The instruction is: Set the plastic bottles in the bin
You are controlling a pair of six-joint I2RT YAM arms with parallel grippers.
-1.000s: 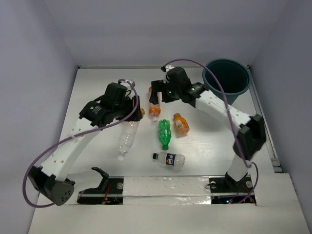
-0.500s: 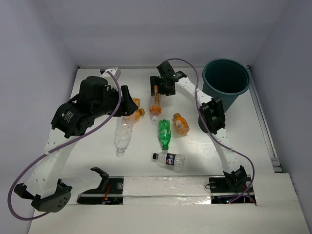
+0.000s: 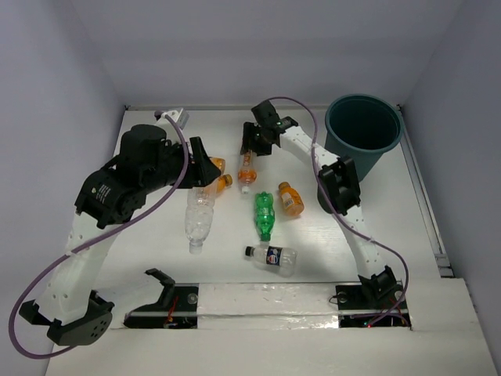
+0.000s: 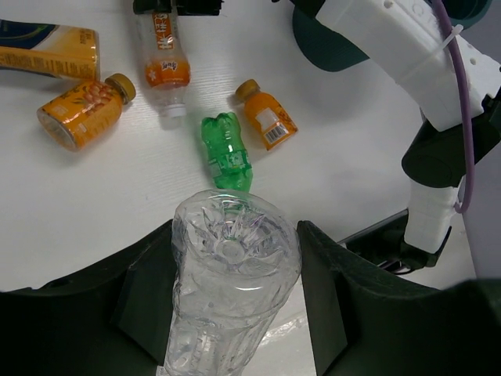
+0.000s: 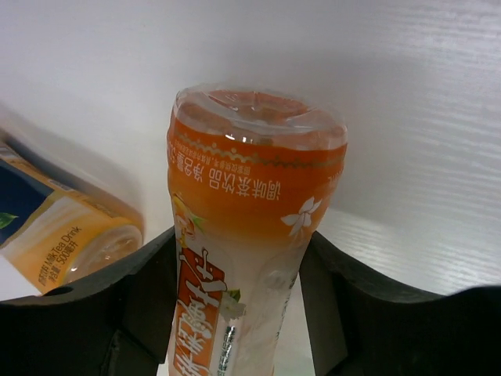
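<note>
The teal bin's opening (image 3: 363, 124) is right of my right gripper in the top view; next I rise to clear the bin's rim, cross over and let go.
My left gripper (image 3: 202, 186) is shut on the clear bottle (image 3: 196, 221) and holds it above the table; in the left wrist view the bottle (image 4: 233, 262) sits between both fingers (image 4: 325, 301). My right gripper (image 3: 250, 147) is shut on an orange-labelled bottle (image 3: 247, 168), which fills the right wrist view (image 5: 250, 211). Two orange bottles (image 3: 221, 182) lie by the left gripper and a small one (image 3: 290, 199) at centre. The green bottle (image 3: 264, 215) and the blue-label bottle (image 3: 272, 257) lie nearer. The teal bin (image 3: 364, 129) stands at the far right.
White walls close the table on the left, back and right. The right arm (image 3: 344, 188) stretches from its base across to the far centre, beside the bin. Another orange bottle (image 5: 70, 235) lies just left of the right gripper.
The left arm has lifted and swung left, carrying the clear bottle. The right arm has stretched out and its gripper now grips the orange-labelled bottle at the far centre.
</note>
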